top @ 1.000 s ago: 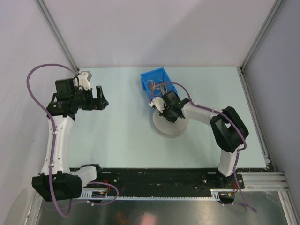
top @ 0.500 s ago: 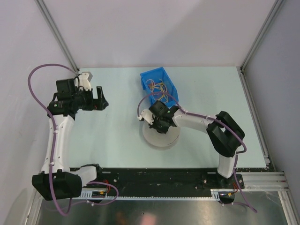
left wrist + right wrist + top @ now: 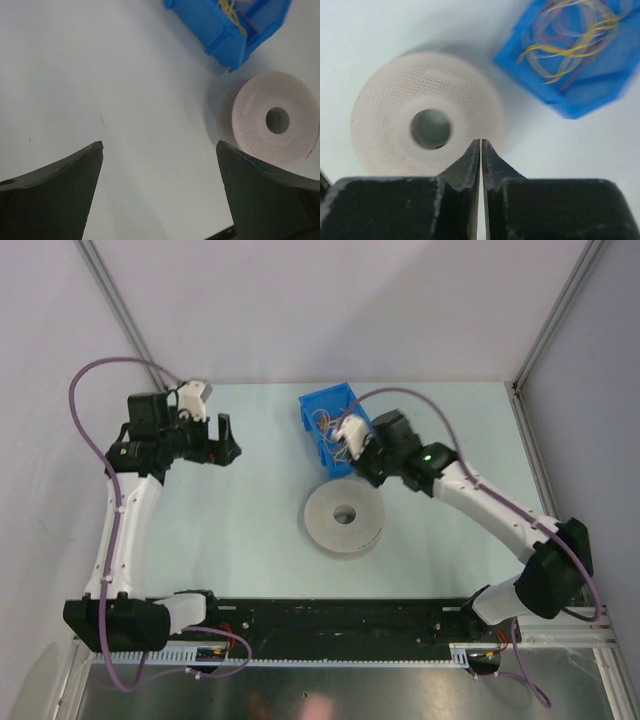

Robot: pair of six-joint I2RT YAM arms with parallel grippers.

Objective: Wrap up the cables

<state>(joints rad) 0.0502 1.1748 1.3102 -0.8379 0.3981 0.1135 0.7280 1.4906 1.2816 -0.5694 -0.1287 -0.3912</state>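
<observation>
The cables lie loose at the blue bin, away from my left gripper's open fingers, so it will next move over the blue bin and go down to the orange-yellow cable [image 3: 230, 11].
The cables [image 3: 334, 427] are a loose tangle of yellow, orange and pale thin wires inside a blue bin [image 3: 318, 412] at the back middle of the table. They also show in the right wrist view as cables [image 3: 560, 40] and in the left wrist view as cables [image 3: 233, 11]. A white perforated spool [image 3: 345, 518] with a centre hole lies flat just in front of the bin. My right gripper [image 3: 365, 472] hangs between bin and spool. This right gripper [image 3: 481, 142] is shut with nothing in it, above the spool's [image 3: 385, 115] edge. My left gripper [image 3: 160, 145] is wide open over bare table, far left [image 3: 226, 440].
The blue bin [image 3: 580, 95] sits tilted, its near corner close to the spool [image 3: 250, 130]. Grey walls and aluminium posts close in the pale table [image 3: 250, 510] at the back and sides. A black rail [image 3: 340, 615] carrying the arm bases runs along the near edge.
The right gripper, which was down on the spool and slid it left and nearer, has pulled up and back toward the bin. The left arm has shifted slightly toward the back right.
</observation>
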